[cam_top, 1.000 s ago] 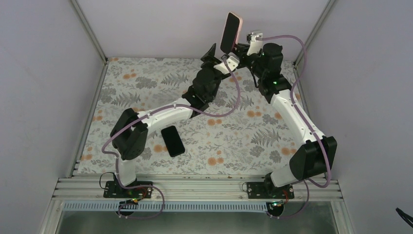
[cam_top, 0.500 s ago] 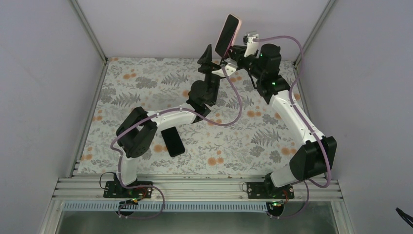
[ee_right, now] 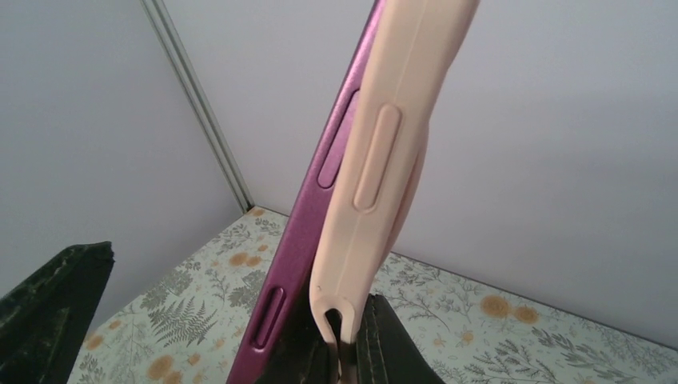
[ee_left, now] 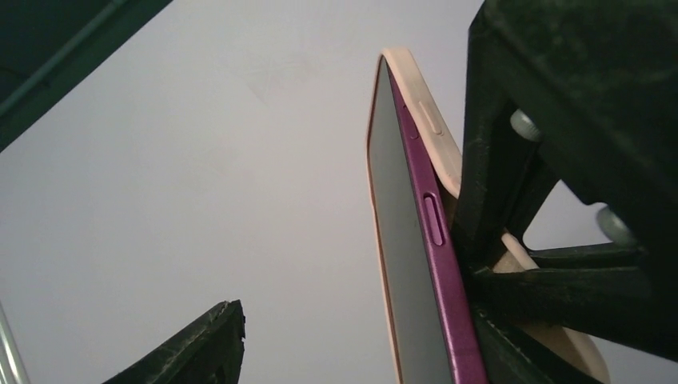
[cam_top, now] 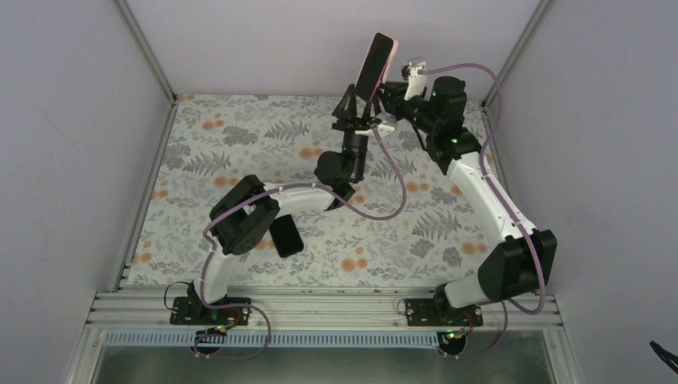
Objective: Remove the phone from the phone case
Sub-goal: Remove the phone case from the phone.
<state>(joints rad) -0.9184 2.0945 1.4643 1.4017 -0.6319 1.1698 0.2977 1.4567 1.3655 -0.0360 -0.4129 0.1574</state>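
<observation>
The clear floral mat (cam_top: 412,182) is below and back of my right gripper, so the gripper needs to draw the case (cam_top: 377,60) back and down and release it there.
A purple phone (ee_right: 308,240) sits in a pale pink case (ee_right: 384,160), held upright high above the far end of the table (cam_top: 240,136). My right gripper (ee_right: 352,352) is shut on the case's lower edge. There the case stands peeled away from the phone's purple side. In the top view the case (cam_top: 377,60) is above my right gripper (cam_top: 382,90). My left gripper (cam_top: 356,94) is open and points up just left of and below the phone. In the left wrist view the phone's dark screen (ee_left: 408,264) stands between its spread fingers, one fingertip (ee_left: 212,340) far to the left.
A second dark phone-like slab (cam_top: 285,234) lies flat on the floral mat, partly under my left arm's elbow (cam_top: 244,216). Grey walls and aluminium corner posts (cam_top: 148,56) enclose the table on three sides.
My left arm has shifted slightly, turning its open gripper beside the phone and starting to close it. The right gripper has tilted the cased phone slightly and kept its hold.
</observation>
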